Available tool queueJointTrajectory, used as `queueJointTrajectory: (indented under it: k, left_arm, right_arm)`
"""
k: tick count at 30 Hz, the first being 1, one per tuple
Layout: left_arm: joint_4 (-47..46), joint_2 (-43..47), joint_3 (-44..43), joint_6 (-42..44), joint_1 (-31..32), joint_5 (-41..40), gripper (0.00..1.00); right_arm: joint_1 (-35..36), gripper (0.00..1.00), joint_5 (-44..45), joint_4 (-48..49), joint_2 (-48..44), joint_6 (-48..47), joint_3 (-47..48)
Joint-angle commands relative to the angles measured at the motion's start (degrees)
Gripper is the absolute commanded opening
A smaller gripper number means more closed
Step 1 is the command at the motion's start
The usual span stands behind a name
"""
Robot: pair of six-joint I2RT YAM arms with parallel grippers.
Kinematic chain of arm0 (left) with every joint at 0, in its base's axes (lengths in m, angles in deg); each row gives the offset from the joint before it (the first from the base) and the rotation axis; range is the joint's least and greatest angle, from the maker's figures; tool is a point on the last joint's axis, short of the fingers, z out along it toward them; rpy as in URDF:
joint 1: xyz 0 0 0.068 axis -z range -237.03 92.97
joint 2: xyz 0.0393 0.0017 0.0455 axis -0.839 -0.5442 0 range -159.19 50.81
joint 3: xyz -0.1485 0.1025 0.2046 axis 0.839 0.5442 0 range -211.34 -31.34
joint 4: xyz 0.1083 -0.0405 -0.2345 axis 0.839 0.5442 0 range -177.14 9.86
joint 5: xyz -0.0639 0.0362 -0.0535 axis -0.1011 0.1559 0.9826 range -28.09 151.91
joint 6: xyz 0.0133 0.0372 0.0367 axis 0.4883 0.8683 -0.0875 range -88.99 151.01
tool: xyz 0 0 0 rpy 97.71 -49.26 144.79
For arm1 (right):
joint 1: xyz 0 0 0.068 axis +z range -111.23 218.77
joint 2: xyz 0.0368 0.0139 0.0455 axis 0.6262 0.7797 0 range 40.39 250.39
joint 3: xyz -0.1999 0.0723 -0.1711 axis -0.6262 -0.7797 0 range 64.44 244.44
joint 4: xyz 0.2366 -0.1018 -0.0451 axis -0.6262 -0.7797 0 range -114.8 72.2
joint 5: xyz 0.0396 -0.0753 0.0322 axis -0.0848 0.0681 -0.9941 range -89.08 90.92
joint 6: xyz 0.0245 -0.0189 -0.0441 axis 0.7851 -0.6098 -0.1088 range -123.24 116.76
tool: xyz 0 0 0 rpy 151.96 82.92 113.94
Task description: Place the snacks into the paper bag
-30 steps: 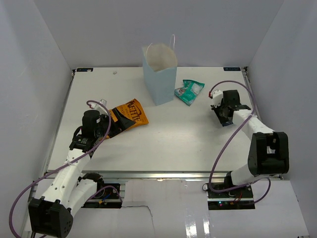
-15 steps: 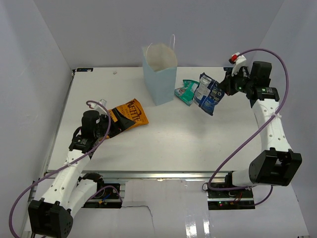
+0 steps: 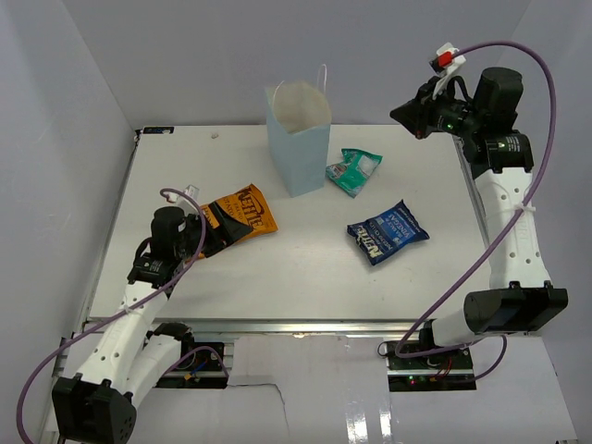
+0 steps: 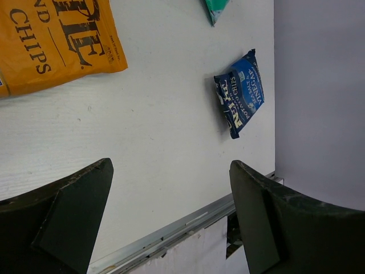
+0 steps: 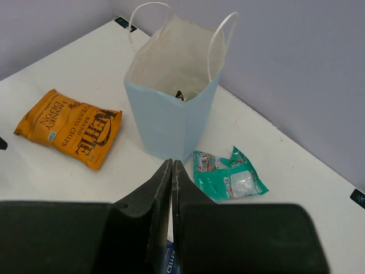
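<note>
I should move my left gripper to the right in the top view next, past the chip bag (image 3: 239, 215) and down onto the dark blue packet's top seam (image 3: 355, 236), because it faces my fingers.
The pale blue paper bag (image 3: 298, 139) stands upright at the back centre, with something small and dark inside (image 5: 180, 95). The teal pouch (image 3: 354, 171) lies just right of it. The dark blue packet (image 3: 388, 231) lies flat on the table right of centre. The orange chip bag (image 3: 239, 215) lies left of centre. My left gripper (image 3: 215, 236) is open and empty at the chip bag's near-left edge; in its wrist view (image 4: 171, 165) only bare table lies between the fingers. My right gripper (image 3: 407, 116) is shut and empty, raised high at the back right, above the pouch and blue packet (image 5: 171, 162).
White walls close in the table on the left, back and right. A metal rail (image 4: 171, 228) runs along the table's near edge. The right wrist view shows the paper bag (image 5: 171, 120), the chip bag (image 5: 71, 128) and the teal pouch (image 5: 228, 180) below it.
My right gripper lifted the dark blue packet from the right side toward the bag; the packet now lies on the table and the gripper is higher, shut and empty. The left arm has not moved.
</note>
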Motion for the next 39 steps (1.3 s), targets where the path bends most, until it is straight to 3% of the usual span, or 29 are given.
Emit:
queueJointTrajectory:
  k: [1, 3, 5, 6, 7, 9, 10, 11, 12, 13, 14, 17, 20, 23, 24, 26, 34, 39]
  left_arm:
    - [-0.94, 2.37, 0.35, -0.43, -0.13, 1.34, 0.93]
    - [-0.94, 3.34, 0.78, -0.78, -0.13, 1.78, 0.93]
    - [-0.94, 3.87, 1.14, -0.96, -0.04, 2.22, 0.93]
    - [-0.94, 3.96, 1.22, -1.57, -0.04, 2.74, 0.93]
    - [-1.46, 3.87, 1.66, -2.1, -0.13, 3.18, 0.94]
    - [-3.04, 2.65, 2.45, -3.94, -0.04, 4.67, 0.94]
    - [-5.14, 1.94, 3.5, -6.56, -0.04, 6.51, 0.94]
    - [-6.55, 1.24, 4.21, -8.24, 0.48, 7.22, 0.94]
    - [-10.57, -0.51, 4.91, -10.17, 1.1, 7.58, 0.94]
    - [-12.96, -1.74, 5.79, -14.45, 2.06, 8.1, 0.94]
    - [-15.59, -3.15, 7.19, -16.76, 4.86, 7.67, 0.94]
    - [-24.83, -12.89, 5.9, -23.27, 13.63, 3.11, 0.94]
    - [-28.27, -27.99, -2.53, -26.19, 21.83, -0.76, 0.94]
    - [-28.45, -43.87, -14.1, -27.67, 26.83, -2.6, 0.94]
    - [-28.36, -47.25, -16.68, -28.2, 27.73, -3.22, 0.94]
    - [-28.36, -55.61, -23.52, -29.96, 30.1, -4.81, 0.93]
    - [-28.01, -71.09, -36.47, -33.39, 33.88, -7.1, 0.91]
    - [-28.01, -77.41, -42.36, -35.84, 35.47, -6.84, 0.75]
  right_arm:
    - [2.56, 0.08, 2.12, -1.76, 1.97, -0.42, 0.76]
    - [4.14, 0.08, 4.22, -4.58, 2.14, -6.11, -2.4]
    - [7.65, 0.18, 9.13, -10.88, 2.93, -12.09, -8.2]
    - [8.89, 0.26, 12.29, -12.66, 3.19, -14.21, -10.48]
    - [10.29, 0.43, 15.11, -13.99, 3.46, -17.36, -15.03]
    - [11.27, 0.6, 16.88, -16.81, 3.03, -19.06, -19.45]
    - [12.75, 0.76, 17.85, -16.81, 2.33, -20.02, -21.9]
    - [13.9, 0.83, 18.99, -15.33, -0.03, -20.12, -27.15]
    - [14.86, 0.95, 22.13, -13.49, -1.71, -20.03, -29.9]
    - [16.18, 0.98, 23.64, -11.38, -3.2, -18.38, -32.62]
    - [16.28, 0.92, 24.96, -9.27, -6.18, -17.58, -37.18]
    - [14.88, 0.9, 33.76, -3.11, -8.57, -12.05, -41.6]
    - [8.65, 0.9, 31.49, -2.57, -8.32, -8.97, -42.41]
    - [0.57, 0.9, 20.53, -4.07, -9.27, -10.35, -42.32]
    - [-3.89, 0.9, 14.32, -4.07, -9.98, -10.97, -42.75]
    - [-6.03, 0.9, 10.41, -4.51, -12.09, -13.08, -43.11]
    - [-12.37, 0.9, 7.05, -4.95, -18.94, -16.07, -47.15]
    - [-15.88, 0.9, -3.48, -7.05, -20.35, -19.94, -49.26]
